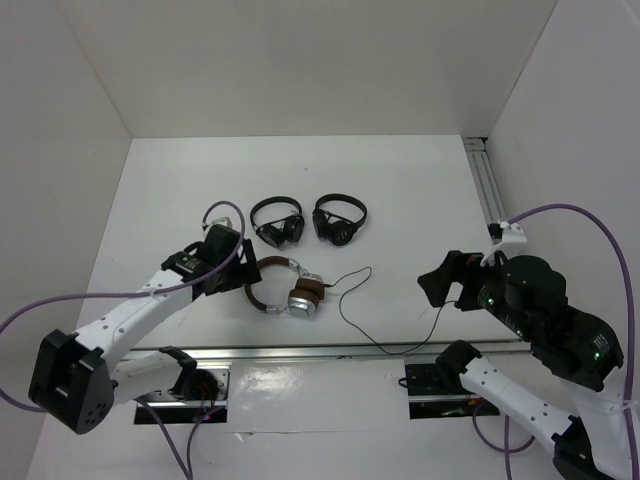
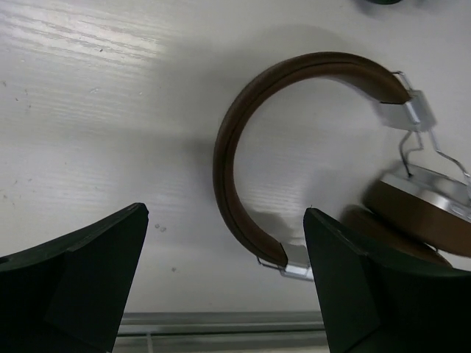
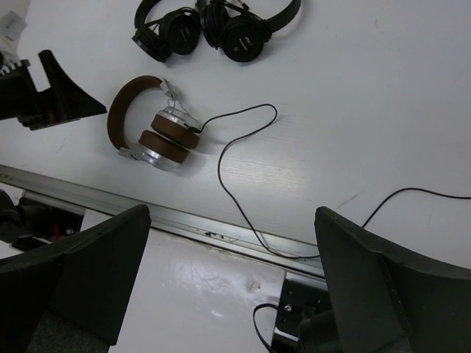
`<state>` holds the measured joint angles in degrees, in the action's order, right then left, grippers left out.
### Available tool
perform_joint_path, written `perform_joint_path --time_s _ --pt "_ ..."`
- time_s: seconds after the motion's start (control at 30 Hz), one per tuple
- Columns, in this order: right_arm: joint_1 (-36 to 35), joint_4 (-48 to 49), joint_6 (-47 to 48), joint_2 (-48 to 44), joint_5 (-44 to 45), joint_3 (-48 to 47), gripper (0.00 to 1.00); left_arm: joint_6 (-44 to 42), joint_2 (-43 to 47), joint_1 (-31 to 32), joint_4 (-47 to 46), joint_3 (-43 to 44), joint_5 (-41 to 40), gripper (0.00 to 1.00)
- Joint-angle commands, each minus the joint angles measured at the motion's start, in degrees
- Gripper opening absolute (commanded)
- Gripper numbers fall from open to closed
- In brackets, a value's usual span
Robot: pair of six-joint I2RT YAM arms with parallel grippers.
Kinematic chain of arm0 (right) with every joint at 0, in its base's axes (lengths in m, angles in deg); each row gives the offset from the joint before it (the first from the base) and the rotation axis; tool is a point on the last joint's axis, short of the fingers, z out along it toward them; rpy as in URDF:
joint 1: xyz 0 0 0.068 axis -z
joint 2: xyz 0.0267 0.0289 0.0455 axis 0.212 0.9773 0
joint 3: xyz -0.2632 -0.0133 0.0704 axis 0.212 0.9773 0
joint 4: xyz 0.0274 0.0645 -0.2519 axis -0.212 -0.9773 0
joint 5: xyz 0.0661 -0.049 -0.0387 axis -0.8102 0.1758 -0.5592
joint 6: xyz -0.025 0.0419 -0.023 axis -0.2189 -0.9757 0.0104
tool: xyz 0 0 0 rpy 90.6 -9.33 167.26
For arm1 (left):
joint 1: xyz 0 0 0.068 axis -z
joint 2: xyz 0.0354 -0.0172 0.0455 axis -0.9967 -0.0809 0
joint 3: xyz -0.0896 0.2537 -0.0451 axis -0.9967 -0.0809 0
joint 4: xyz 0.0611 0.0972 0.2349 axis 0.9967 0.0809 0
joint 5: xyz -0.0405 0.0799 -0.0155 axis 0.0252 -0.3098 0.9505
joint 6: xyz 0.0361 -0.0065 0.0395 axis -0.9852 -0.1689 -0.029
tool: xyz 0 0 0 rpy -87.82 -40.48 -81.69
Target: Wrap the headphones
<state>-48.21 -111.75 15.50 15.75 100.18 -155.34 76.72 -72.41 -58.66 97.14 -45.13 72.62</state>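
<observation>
The headband's curve opposite the earcups is still below the spread fingers of my left gripper, so I need to lower that gripper onto the curve next and close there.
The headphones [image 1: 290, 290] lie on the white table, brown headband to the left, silver earcups and brown cushions folded together on the right. Their thin black cable [image 1: 355, 285] loops right and runs along the front rail towards my right arm. My left gripper [image 1: 243, 268] is open just above the table, and in the left wrist view [image 2: 227, 213] its jaws straddle the headband [image 2: 229, 169], the near end beside the right finger, no contact seen. My right gripper [image 1: 437, 285] is open and empty, raised above the cable; the right wrist view [image 3: 232, 217] looks down on the headphones [image 3: 151, 132] and cable [image 3: 221, 165].
Two smaller all-black headphones [image 1: 277, 220] [image 1: 340, 218] lie side by side behind the brown pair. An aluminium rail [image 1: 300, 352] crosses the table's front, another rail [image 1: 485, 180] runs along the right wall. White walls close in the left, back and right.
</observation>
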Motion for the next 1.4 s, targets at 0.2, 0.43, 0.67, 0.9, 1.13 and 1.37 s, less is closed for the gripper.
perform_joint_path --time_s 0.2,0.43,0.67,0.9,1.13,1.37 --pt "2.4 2.6 3.7 -2.5 -5.8 0.2 1.0 1.9 -14.9 -0.9 -14.3 -3.6 -5.5 1.0" --pt "2.9 2.1 4.8 -2.5 -5.2 -0.3 1.0 3.6 -21.3 -1.5 -14.1 -2.0 -4.6 1.0" --pt "2.9 2.1 4.8 -2.5 -4.7 -1.4 1.0 3.6 -21.8 -0.9 -15.7 -4.1 -2.2 0.53" --pt "3.4 2.6 4.3 -2.0 -4.7 -2.6 1.0 2.9 -17.1 1.8 -11.5 -4.7 -0.5 0.0" --pt "3.4 8.6 4.3 -2.0 -8.1 -0.9 1.0 0.2 -2.6 7.1 -2.2 1.6 4.1 0.0" --pt "3.4 22.3 7.4 -3.2 -16.1 6.9 1.0 -4.3 7.5 8.5 10.1 16.4 9.6 0.0"
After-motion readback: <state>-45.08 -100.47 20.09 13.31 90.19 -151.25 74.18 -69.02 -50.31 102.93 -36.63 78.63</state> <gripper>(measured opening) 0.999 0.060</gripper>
